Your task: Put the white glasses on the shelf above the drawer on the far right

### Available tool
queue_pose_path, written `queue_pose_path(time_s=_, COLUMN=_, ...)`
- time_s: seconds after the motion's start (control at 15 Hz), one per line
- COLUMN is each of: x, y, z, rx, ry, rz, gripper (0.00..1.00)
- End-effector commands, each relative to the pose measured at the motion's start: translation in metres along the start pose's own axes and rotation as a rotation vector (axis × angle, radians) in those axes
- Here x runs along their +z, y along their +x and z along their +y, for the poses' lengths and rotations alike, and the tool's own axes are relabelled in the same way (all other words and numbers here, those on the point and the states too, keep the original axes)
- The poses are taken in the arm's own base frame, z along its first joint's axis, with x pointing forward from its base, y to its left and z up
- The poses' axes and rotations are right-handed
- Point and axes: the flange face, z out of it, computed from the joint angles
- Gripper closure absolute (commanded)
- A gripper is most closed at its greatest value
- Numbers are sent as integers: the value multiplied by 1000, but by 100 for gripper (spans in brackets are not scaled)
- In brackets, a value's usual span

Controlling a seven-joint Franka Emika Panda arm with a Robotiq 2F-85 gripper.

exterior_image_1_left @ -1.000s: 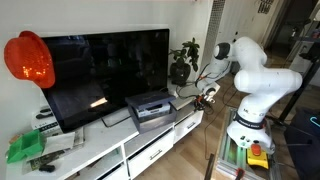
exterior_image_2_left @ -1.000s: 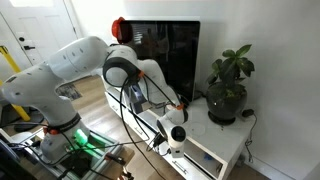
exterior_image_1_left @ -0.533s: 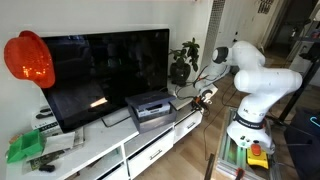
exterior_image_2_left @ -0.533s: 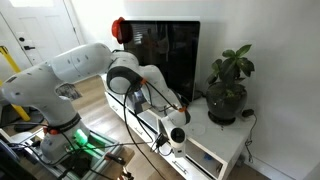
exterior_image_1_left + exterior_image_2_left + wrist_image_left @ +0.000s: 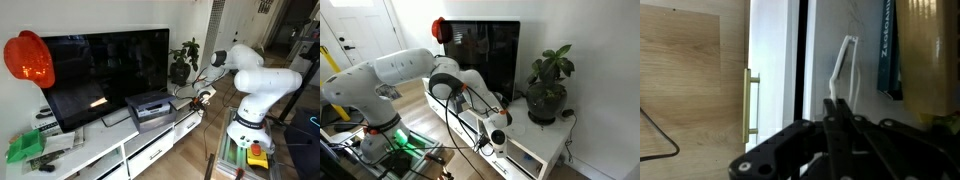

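My gripper stays low over the white shelf beside the books next and opens to release the white glasses point(image 5: 843, 62), since they are past the drawer front.
In the wrist view the white glasses point(image 5: 843, 62) show as a thin white frame on the white shelf surface point(image 5: 820, 40), beside the edge of some books point(image 5: 890, 50). My gripper point(image 5: 836, 106) is shut, and its fingertips meet the near end of the glasses. The drawer front with a gold handle point(image 5: 752, 105) lies to the left. In both exterior views the gripper point(image 5: 203, 96) point(image 5: 501, 106) is low at the end of the white TV stand point(image 5: 150, 145), near the potted plant. The glasses are too small to make out there.
A large TV point(image 5: 105, 70) stands on the stand, with a grey box device point(image 5: 150, 106) in front of it. A potted plant point(image 5: 182, 62) point(image 5: 548, 92) stands at the stand's end. A red helmet-like object point(image 5: 28, 58) hangs at the other end. Cables point(image 5: 460, 120) hang from the arm.
The arm has shifted a little lower and closer to the plant end of the stand. The gripper stays shut.
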Motion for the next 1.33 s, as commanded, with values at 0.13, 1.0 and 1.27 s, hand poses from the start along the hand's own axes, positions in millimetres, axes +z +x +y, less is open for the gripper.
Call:
queue_pose_path(time_s=0.13, x=24, y=6, z=4, rx=0, ry=6, rz=35, gripper=99)
queue_pose_path(time_s=1.0, x=5, y=-4, z=25, rx=17, ry=-95, rz=21, gripper=13)
queue_pose_path(time_s=1.27, x=-21, y=-8, z=37, rx=11, ry=-164, rz=27, gripper=0)
